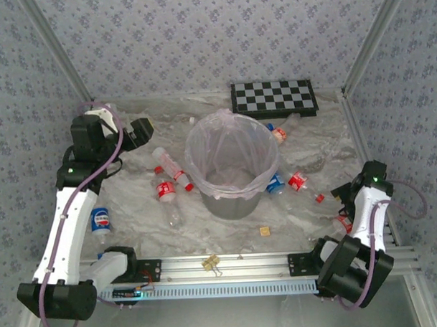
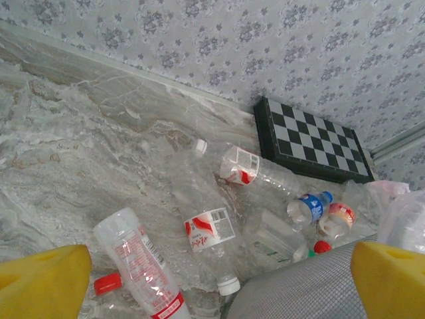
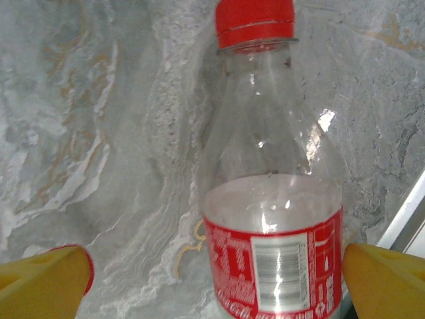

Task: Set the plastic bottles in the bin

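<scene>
The clear red-capped bottle is between my right gripper's open fingers, so my right gripper will go down around it next and then close where the bottle's label meets its top.
The grey bin with its pinkish bag stands mid-table; its mesh wall shows in the left wrist view. Clear plastic bottles lie around it: two red-labelled ones on its left, a blue-labelled one by the left arm, others on its right. My left gripper hovers open above the bottles, holding nothing. My right gripper is open and low over a red-capped, red-labelled bottle, which lies between the fingers, closer to the right one.
A black-and-white chequered board lies flat by the back wall. A small tan block and a binder clip lie near the front rail. An aluminium frame edge runs just right of the right gripper.
</scene>
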You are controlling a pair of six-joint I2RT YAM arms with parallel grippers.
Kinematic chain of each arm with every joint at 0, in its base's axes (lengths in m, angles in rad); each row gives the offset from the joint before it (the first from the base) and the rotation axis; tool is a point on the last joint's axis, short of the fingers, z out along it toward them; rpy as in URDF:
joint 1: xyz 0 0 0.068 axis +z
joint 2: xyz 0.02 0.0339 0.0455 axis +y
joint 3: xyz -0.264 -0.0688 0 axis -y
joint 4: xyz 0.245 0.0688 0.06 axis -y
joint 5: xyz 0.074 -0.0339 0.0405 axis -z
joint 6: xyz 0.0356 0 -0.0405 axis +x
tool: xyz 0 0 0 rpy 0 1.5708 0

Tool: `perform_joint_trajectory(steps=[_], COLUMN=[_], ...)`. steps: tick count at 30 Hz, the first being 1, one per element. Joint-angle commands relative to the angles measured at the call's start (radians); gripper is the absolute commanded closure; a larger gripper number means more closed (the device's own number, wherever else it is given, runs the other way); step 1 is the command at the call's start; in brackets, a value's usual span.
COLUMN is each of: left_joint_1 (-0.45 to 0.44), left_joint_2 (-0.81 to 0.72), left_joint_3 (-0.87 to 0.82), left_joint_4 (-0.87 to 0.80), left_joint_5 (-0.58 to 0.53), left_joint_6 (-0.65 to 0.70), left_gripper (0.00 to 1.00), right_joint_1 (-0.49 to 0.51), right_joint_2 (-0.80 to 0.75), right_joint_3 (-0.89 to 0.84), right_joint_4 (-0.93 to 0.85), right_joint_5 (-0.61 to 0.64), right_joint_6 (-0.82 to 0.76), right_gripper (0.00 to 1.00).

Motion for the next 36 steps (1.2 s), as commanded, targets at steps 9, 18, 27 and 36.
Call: perform_joint_trajectory(steps=[9, 18, 27, 36], left_joint_1=[0.000, -0.014, -0.025, -0.068], left_joint_2=[0.065, 0.058, 0.007, 0.016], left_joint_3=[0.007, 0.025, 0.000, 0.045], left_joint_4=[0.029, -0.020, -0.008, 0.083], left_joint_5=[0.066, 0.067, 0.055, 0.250], left_joint_6=[0.016, 0.000, -0.037, -0.118], left_gripper=[0.00, 0.01, 0.00, 0.00], right_joint_1=[-0.059, -0.061, -0.037, 0.042], right_joint_2=[0.161, 0.186, 0.018, -0.048], right_joint_3=[-0.083, -0.094, 0.017, 0.444], right_joint_4=[0.173, 0.230, 0.139, 0.037], right_joint_5=[0.007, -0.027, -0.076, -0.207], right_joint_6=[-0.004, -0.068, -0.082, -0.036], right_gripper=[0.00, 0.15, 0.42, 0.47])
